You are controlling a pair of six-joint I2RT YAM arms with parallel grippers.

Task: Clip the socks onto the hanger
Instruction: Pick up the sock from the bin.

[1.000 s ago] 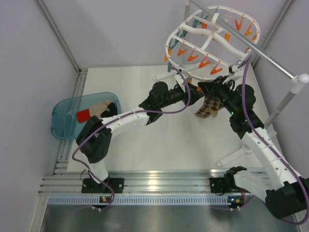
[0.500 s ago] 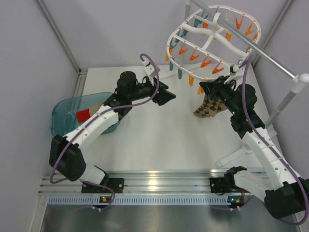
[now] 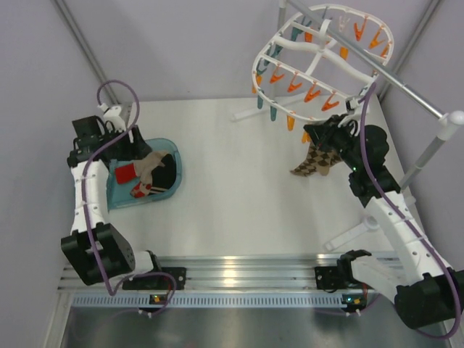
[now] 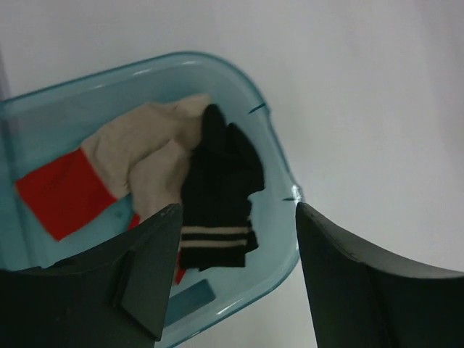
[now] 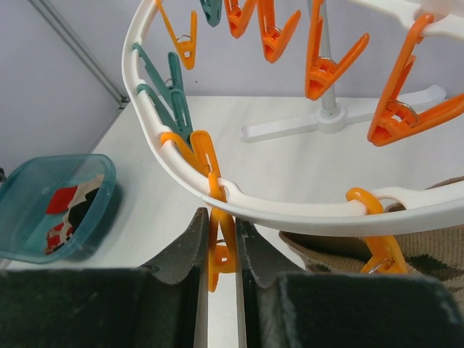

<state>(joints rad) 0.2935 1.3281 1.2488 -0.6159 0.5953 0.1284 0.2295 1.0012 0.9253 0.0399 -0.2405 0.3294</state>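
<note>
The red end of the socks is clear of the black sock. My left gripper will go down into the bin (image 3: 172, 190) next, toward the left in the top view, and close on that red end.
The socks (image 3: 129, 172), red at one end and cream over the rest, lie in a teal bin (image 3: 172, 190); the left wrist view shows them (image 4: 130, 148) beside a black sock with cream stripes (image 4: 221, 188). My left gripper (image 3: 138, 145) hovers above the bin, open and empty (image 4: 238, 217). The hanger (image 3: 319, 54), a white oval ring with orange and teal pegs, hangs at the back right. My right gripper (image 3: 324, 135) is below its near rim (image 5: 304, 210), shut on an orange peg (image 5: 221, 243).
A brown-and-cream argyle sock (image 3: 313, 161) hangs from a peg beside my right gripper and also shows in the right wrist view (image 5: 428, 250). The grey metal rail stand (image 3: 429, 152) carries the hanger at the right. The bin rim (image 4: 284, 239) lies under my left fingers.
My left arm has swung from beneath the hanger back to the far left and now sits over the bin. My right gripper has stayed at the hanger's pegs.
</note>
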